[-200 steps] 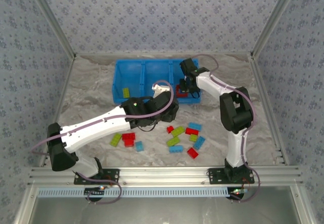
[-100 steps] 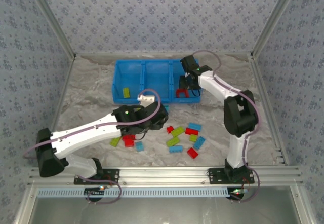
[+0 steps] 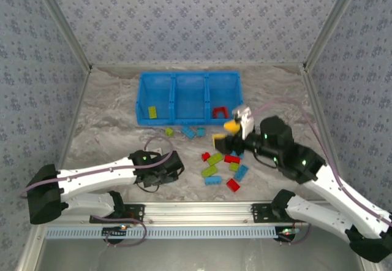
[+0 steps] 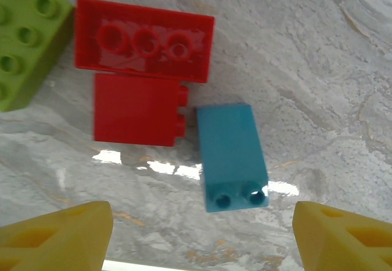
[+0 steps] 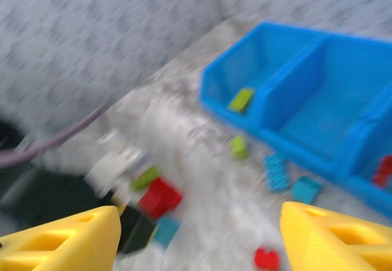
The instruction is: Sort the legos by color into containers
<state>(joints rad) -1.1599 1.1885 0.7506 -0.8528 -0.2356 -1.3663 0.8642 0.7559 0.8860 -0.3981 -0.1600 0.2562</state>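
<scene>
The blue lego's long sides face the open fingers of my left gripper, so it should go down and slightly away from the red legos until its fingers are on both sides of the blue lego [image 4: 231, 156].
The containers are three compartments of one blue bin [image 3: 190, 75] [image 5: 306, 81]. Its left compartment holds a yellow-green lego [image 3: 152, 111]; its right one holds a red frame [image 3: 220, 112]. Loose legos lie on the table in front, among them a green one [image 3: 215, 159] and a red one [image 3: 233, 184]. My left gripper [image 3: 160, 171] [image 4: 202, 240] hangs open low over a blue lego [image 4: 231, 156] and two red legos [image 4: 136, 110], touching none. My right gripper [image 3: 225, 133] [image 5: 199, 240] is open and empty above the middle pile.
A green lego [image 3: 169, 132] and two blue ones [image 3: 188, 132] lie just in front of the bin. A larger green lego [image 4: 21, 44] sits left of the red pair. Patterned walls enclose the table. The right wrist view is motion-blurred.
The right gripper opened, left the red frame in the right compartment and swung back over the middle pile. The left arm drew back from the bin to the near-left legos and opened wider.
</scene>
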